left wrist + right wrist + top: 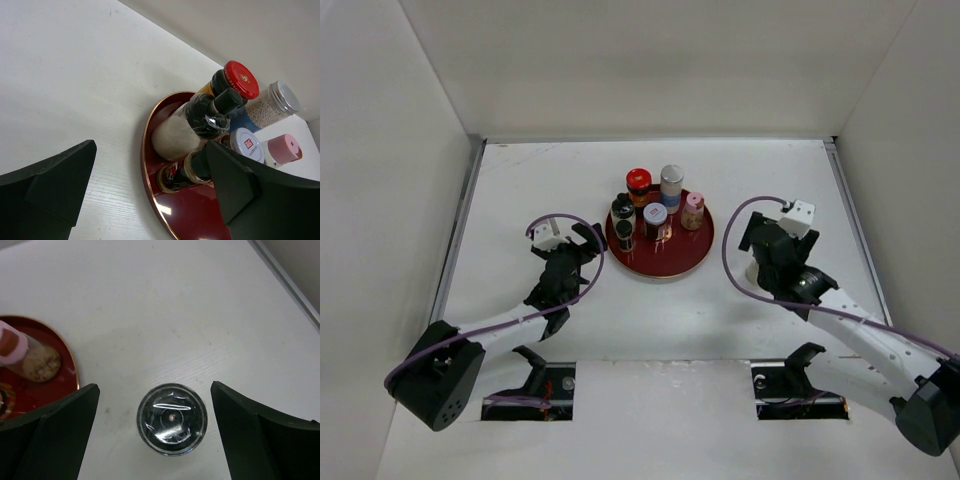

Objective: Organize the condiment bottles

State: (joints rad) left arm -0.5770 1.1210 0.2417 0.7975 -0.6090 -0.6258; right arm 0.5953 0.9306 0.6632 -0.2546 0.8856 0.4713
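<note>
I should lower my right gripper around the black-capped bottle [172, 419] and close, because it stands below the gripper with its cap showing between the open fingers.
Several condiment bottles stand on the round red tray [670, 262]: a red-lidded dark jar [638, 182], a grey-lidded blue-banded one [671, 184], a pink-lidded one [693, 209], a white-lidded jar [655, 217] and two black-capped bottles [623, 220]. My left gripper [583, 240] is open and empty at the tray's left edge. Its wrist view shows the tray rim [146, 150], the red lid [241, 79] and a small dark bottle [182, 173] between the jaws. My right gripper [155, 390] is open, its jaws on either side of a black-capped bottle [172, 419] standing on the table right of the tray.
White walls enclose the white table [520, 190] on the left, back and right. A raised strip runs along the table's right edge [287, 277]. The pink-lidded bottle [15, 347] on the tray shows at the left of the right wrist view.
</note>
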